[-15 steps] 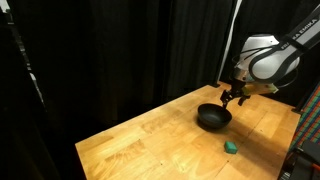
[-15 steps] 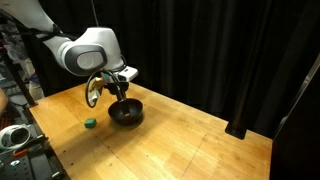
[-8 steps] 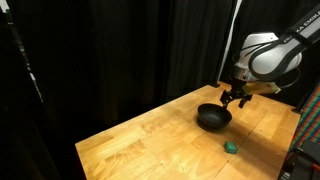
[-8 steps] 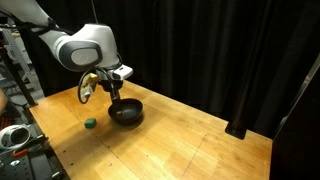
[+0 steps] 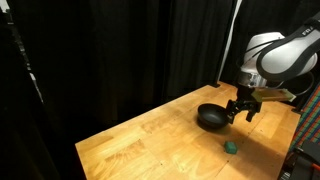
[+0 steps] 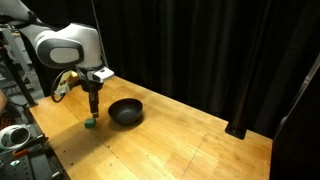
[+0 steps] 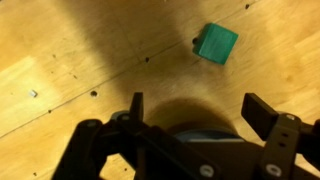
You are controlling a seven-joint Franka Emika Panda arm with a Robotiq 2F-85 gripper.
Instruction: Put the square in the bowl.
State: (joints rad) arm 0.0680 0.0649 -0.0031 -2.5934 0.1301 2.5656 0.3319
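Observation:
My gripper will next move down and toward the top of the wrist view, onto the teal-green square [image 7: 217, 43], because that square is still outside the gap between my fingers.
The teal-green square [image 7: 217, 43] lies on the wooden table, seen in both exterior views [image 5: 231, 146] [image 6: 90, 124]. The black bowl [image 5: 212, 117] [image 6: 125, 111] sits on the table beside it. My gripper [image 7: 200, 112] is open and empty. It hangs above the table between the bowl and the square in an exterior view [image 5: 244, 110], and just above the square in an exterior view [image 6: 93, 108]. In the wrist view the square lies ahead of the fingers [image 7: 267, 112], outside the gap between them.
The wooden table [image 5: 170, 145] [image 6: 60, 150] is bordered by black curtains at the back. Its edges run close to the square. Equipment stands at the table's side [image 6: 15, 135].
My gripper has moved from above the bowl toward the square. The bowl and the square have not moved.

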